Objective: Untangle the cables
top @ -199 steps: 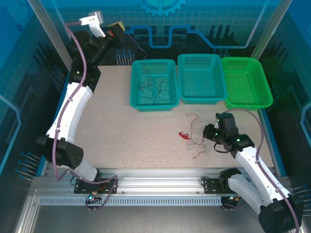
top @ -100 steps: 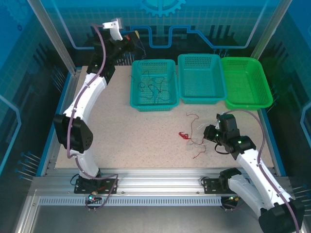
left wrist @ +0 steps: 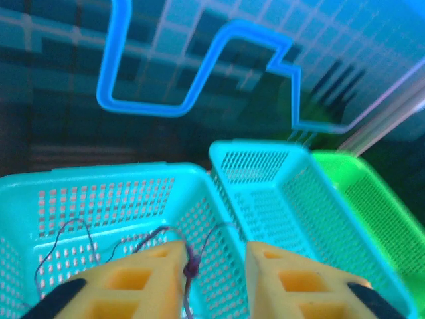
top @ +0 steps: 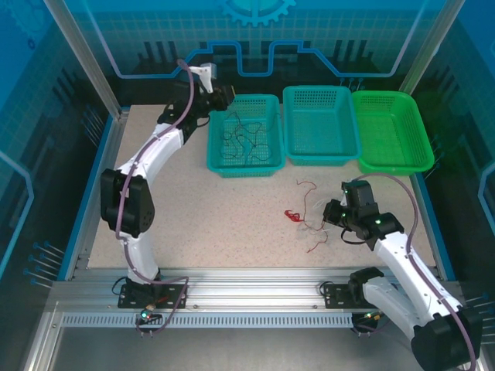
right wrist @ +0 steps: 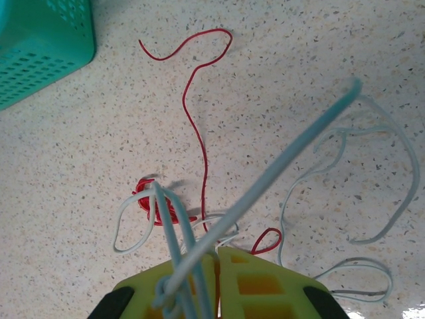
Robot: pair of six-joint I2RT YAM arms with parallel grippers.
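Note:
The middle teal basket is still empty, so my right gripper should next lift the whitish pieces of wire outward over its near rim and release them inside.
The cables lie as a loose tangle (top: 311, 222) of whitish and red wire on the table, with a small red coil of wire (top: 291, 216). My right gripper (top: 331, 213) sits at the tangle's right side. In the right wrist view this gripper (right wrist: 217, 251) is shut on whitish strands (right wrist: 174, 232) that rise toward the camera, and a red wire (right wrist: 192, 126) runs away across the table. Dark wires (top: 244, 139) lie in the left teal basket (top: 213, 158). My left gripper (top: 221, 97) hovers over that basket's far left corner. Its jaws (left wrist: 214, 256) stand open, and a dark wire (left wrist: 190, 269) hangs against the left finger.
Three baskets stand in a row at the back: the left teal one, a middle teal one (top: 352, 151) and a green one (top: 421, 158). The table's blue side rails and frame posts close in the space. Bare tabletop (top: 193, 216) lies in front of the baskets.
My left arm has swung right from the back-left corner to above the left teal basket, and its jaws have opened. The right arm and the tangle have stayed put.

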